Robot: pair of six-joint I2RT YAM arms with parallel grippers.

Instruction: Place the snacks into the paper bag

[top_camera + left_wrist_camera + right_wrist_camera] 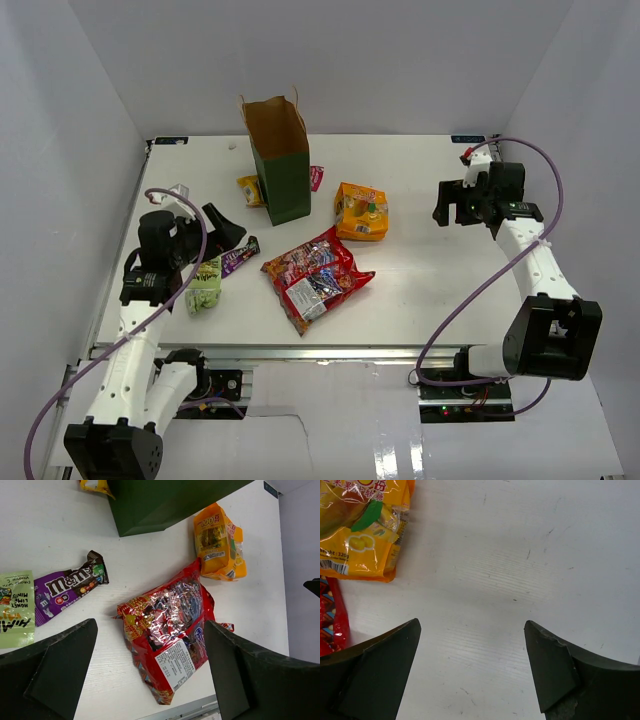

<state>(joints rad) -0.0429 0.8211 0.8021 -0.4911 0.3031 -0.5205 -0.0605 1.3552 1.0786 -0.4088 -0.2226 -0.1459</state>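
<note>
My right gripper goes down and to the left in the top view onto the orange pack's edge opposite the paper bag next. Bare table leaves that edge of the pack open.
The dark green paper bag stands upright and open at the back centre. One large red crinkly bag lies mid-table, with the orange pack behind it. A purple bar and a light green packet lie at the left. Small yellow and pink packets flank the bag's base. My left gripper hovers open, empty, above the purple bar; its wrist view looks down on the red bag. My right gripper hangs open over bare table, right of the orange pack.
White walls close in the table on three sides. The metal front rail runs along the near edge between the arm bases.
</note>
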